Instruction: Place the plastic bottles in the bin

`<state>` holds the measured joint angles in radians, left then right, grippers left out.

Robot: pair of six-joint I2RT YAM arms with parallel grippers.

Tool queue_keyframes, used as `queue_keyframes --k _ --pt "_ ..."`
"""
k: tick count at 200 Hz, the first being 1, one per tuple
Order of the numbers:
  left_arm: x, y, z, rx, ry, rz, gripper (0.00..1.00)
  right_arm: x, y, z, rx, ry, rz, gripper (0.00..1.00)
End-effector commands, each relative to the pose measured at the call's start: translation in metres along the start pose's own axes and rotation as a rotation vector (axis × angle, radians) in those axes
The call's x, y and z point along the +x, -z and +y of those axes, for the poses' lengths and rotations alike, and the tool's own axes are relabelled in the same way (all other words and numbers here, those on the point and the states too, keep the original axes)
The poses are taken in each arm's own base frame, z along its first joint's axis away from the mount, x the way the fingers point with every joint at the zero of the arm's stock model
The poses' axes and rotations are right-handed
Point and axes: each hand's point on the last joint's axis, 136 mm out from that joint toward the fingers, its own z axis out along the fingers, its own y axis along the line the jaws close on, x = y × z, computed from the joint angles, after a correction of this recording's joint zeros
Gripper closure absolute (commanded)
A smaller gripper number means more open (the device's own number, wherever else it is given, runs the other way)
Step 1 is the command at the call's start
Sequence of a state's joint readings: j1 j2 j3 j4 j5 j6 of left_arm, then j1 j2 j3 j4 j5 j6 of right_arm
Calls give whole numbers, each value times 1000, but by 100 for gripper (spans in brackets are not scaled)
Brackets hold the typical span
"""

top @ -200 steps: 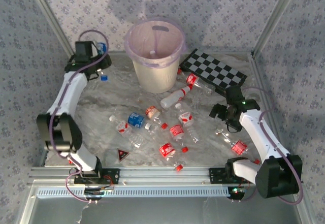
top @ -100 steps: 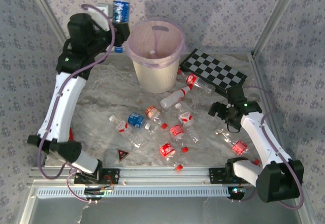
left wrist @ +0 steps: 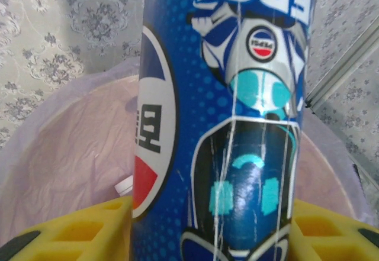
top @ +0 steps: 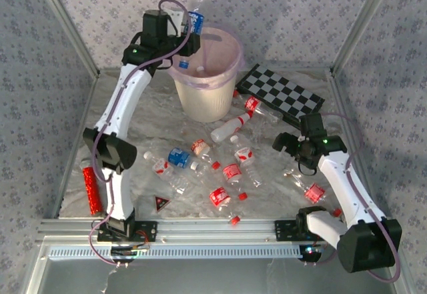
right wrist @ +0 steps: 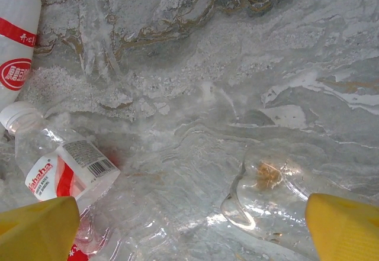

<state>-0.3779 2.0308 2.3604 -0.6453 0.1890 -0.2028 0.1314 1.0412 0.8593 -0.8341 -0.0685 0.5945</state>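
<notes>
My left gripper moves farther over the bin's pink-lined opening next and releases the blue-labelled plastic bottle, since it still hangs by the cream bin's rim.
My left gripper is shut on a blue-labelled plastic bottle, held over the left rim of the cream bin. In the left wrist view the bottle stands between the yellow fingers, with the pink-lined inside of the bin below it. My right gripper hangs open low over the table. Its fingertips straddle a clear bottle, beside a red-labelled one. Several more bottles lie mid-table, among them a white one and a blue-labelled one.
A black-and-white checkerboard lies at the back right, with a bottle at its near edge. A small dark triangle sits at the front left. A red cylinder lies along the left edge. Patterned walls enclose the table.
The left arm has lifted the blue-labelled bottle from the far left corner and swung it right, over the bin. The right arm has barely shifted.
</notes>
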Motion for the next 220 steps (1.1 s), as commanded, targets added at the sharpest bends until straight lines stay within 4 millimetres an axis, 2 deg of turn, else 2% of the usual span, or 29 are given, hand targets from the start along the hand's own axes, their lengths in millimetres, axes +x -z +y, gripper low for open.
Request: queue_keyframes --k 1,21,25,54,76,103,136,177,220 --pt "-7 0 -3 1 12 -14 100 3 4 1 -9 1 5 0" --pt "1 -11 -4 3 13 8 100 6 2 -2 1 6 15 0" --pt "10 -15 -2 -1 17 40 100 6 1 -3 7 6 16 0" --pt "41 -31 0 -12 1 131 100 5 1 -5 14 13 12 0" --pt "56 -38 2 -22 -1 165 100 5 1 -6 18 18 11 0" --pt "63 -39 2 -21 2 182 74 3 3 -6 22 26 7 0" --pt "58 -36 -2 -17 -8 168 47 1 2 -5 20 37 3 0" --pt "50 -27 -6 -14 -21 154 28 -2 4 -3 8 50 -16 0" --pt "37 -15 -11 -12 -29 125 21 -13 12 5 -19 136 -61 0"
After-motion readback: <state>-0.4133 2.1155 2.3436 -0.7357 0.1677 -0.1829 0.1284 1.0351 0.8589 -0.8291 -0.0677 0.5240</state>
